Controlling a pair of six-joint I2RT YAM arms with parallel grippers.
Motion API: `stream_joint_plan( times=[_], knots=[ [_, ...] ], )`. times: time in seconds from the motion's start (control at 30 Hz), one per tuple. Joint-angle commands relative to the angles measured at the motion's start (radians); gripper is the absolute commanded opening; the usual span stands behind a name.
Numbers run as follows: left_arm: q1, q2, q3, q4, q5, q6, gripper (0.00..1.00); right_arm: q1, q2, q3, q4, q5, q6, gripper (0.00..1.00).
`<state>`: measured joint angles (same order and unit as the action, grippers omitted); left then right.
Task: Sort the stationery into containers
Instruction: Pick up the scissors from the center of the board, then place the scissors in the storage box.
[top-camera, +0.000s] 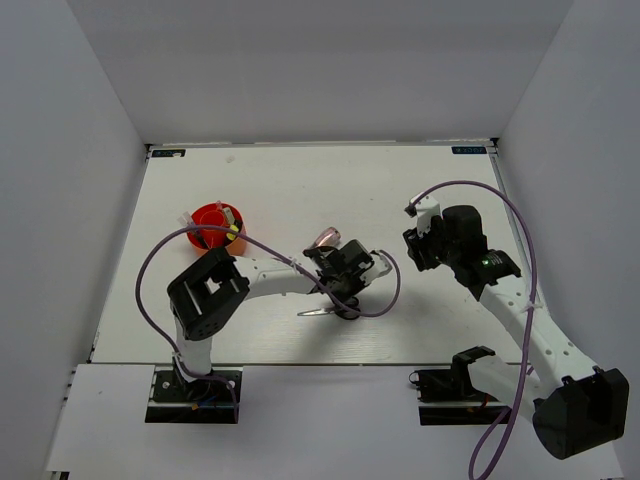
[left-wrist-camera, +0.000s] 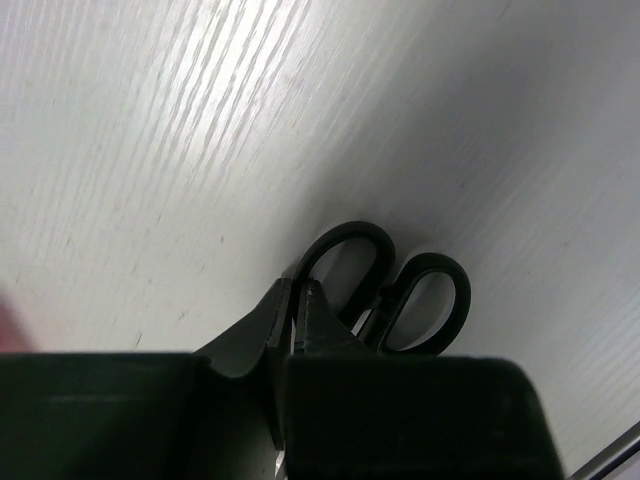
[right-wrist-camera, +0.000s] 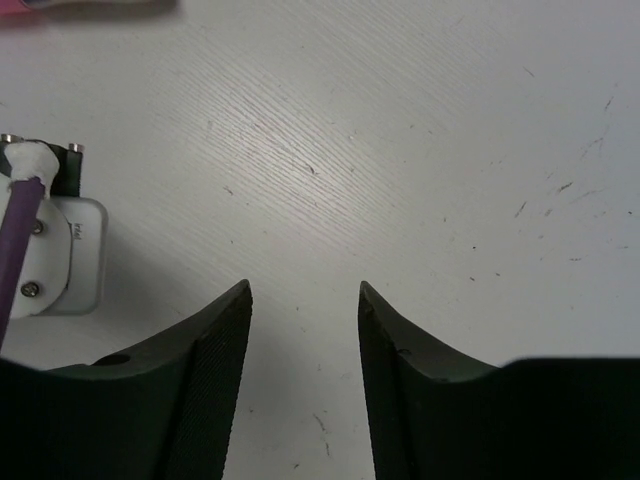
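My left gripper will next move up, outward and to the left in the top view, then go down to let go of the scissors in the red-orange pot (top-camera: 206, 216) holding stationery.
The black-handled scissors (left-wrist-camera: 432, 300) lie on the white table, their two handle loops showing just beyond my left gripper (left-wrist-camera: 298, 292), which is shut on them near the pivot. From above, the scissors' blades (top-camera: 318, 312) point left from under the left gripper (top-camera: 343, 292). A pink tube (top-camera: 325, 238) lies just behind that gripper and shows as a pink strip (right-wrist-camera: 90, 5) in the right wrist view. The round red-orange pot (top-camera: 206, 216) stands at the left with a yellow-capped item (top-camera: 234, 229) upright in it. My right gripper (right-wrist-camera: 303, 295) is open over bare table, holding nothing.
The right gripper (top-camera: 414, 246) hovers to the right of the left arm's wrist (right-wrist-camera: 52, 255), whose purple cable (top-camera: 392, 290) loops between them. White walls close in the table on three sides.
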<state>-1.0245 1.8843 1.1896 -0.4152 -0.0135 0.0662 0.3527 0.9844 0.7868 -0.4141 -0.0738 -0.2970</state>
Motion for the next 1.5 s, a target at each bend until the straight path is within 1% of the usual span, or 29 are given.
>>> stream_joint_plan(
  times=[0.0,0.27,0.3,0.37,0.4,0.57,0.6,0.63,0.67,0.7,0.73,0.8,0.83,0.87,0.9,0.97,1.13,1.33,1.43,1.47],
  knots=[
    [0.021,-0.002,-0.074,-0.138,-0.048,-0.012,0.01,-0.006,-0.023,-0.012,0.032,0.006,-0.001,0.52],
    [0.021,-0.149,-0.077,-0.172,-0.080,-0.028,0.01,-0.008,-0.033,-0.014,0.032,0.002,0.001,0.52],
    [0.021,-0.198,-0.074,-0.175,-0.089,-0.028,0.01,-0.004,-0.033,-0.014,0.032,-0.003,0.002,0.52],
    [0.029,-0.227,-0.074,-0.183,-0.095,-0.040,0.01,-0.006,-0.036,-0.014,0.026,-0.001,0.002,0.52],
    [0.040,-0.275,-0.071,-0.186,-0.095,-0.045,0.01,-0.008,-0.036,-0.012,0.029,-0.006,0.004,0.52],
    [0.082,-0.405,-0.085,-0.186,-0.100,-0.059,0.01,-0.004,-0.044,-0.014,0.026,-0.017,0.006,0.52],
    [0.110,-0.422,-0.090,-0.180,-0.098,-0.057,0.01,-0.006,-0.044,-0.015,0.028,-0.020,0.007,0.52],
    [0.119,-0.477,-0.097,-0.177,-0.098,-0.092,0.01,-0.004,-0.044,-0.014,0.026,-0.023,0.007,0.52],
    [0.127,-0.491,-0.102,-0.174,-0.098,-0.092,0.01,-0.003,-0.047,-0.015,0.026,-0.023,0.007,0.52],
    [0.162,-0.510,-0.104,-0.166,-0.100,-0.095,0.01,-0.004,-0.047,-0.015,0.026,-0.023,0.007,0.52],
    [0.178,-0.561,-0.110,-0.166,-0.105,-0.098,0.01,-0.006,-0.046,-0.015,0.026,-0.027,0.009,0.52],
    [0.237,-0.596,-0.111,-0.142,-0.111,-0.114,0.01,-0.004,-0.047,-0.017,0.028,-0.030,0.009,0.52],
    [0.257,-0.647,-0.113,-0.136,-0.115,-0.118,0.01,-0.004,-0.046,-0.018,0.026,-0.032,0.010,0.52],
    [0.274,-0.662,-0.114,-0.108,-0.123,-0.123,0.01,-0.004,-0.044,-0.017,0.026,-0.032,0.010,0.52],
    [0.321,-0.686,-0.114,-0.090,-0.131,-0.129,0.01,-0.004,-0.041,-0.018,0.026,-0.035,0.010,0.52],
    [0.374,-0.717,-0.098,-0.066,-0.149,-0.132,0.01,-0.004,-0.038,-0.018,0.026,-0.040,0.010,0.52],
    [0.547,-0.729,-0.058,-0.011,-0.161,-0.167,0.01,-0.004,-0.017,-0.020,0.024,-0.049,0.013,0.52],
    [0.694,-0.709,-0.019,0.062,-0.141,-0.187,0.01,-0.004,0.006,-0.021,0.029,-0.050,0.012,0.52],
    [0.760,-0.688,-0.016,0.127,-0.115,-0.207,0.01,-0.003,0.023,-0.023,0.027,-0.052,0.010,0.52],
    [0.774,-0.686,-0.018,0.186,-0.111,-0.222,0.01,-0.004,0.028,-0.023,0.031,-0.050,0.007,0.52]
  ],
)
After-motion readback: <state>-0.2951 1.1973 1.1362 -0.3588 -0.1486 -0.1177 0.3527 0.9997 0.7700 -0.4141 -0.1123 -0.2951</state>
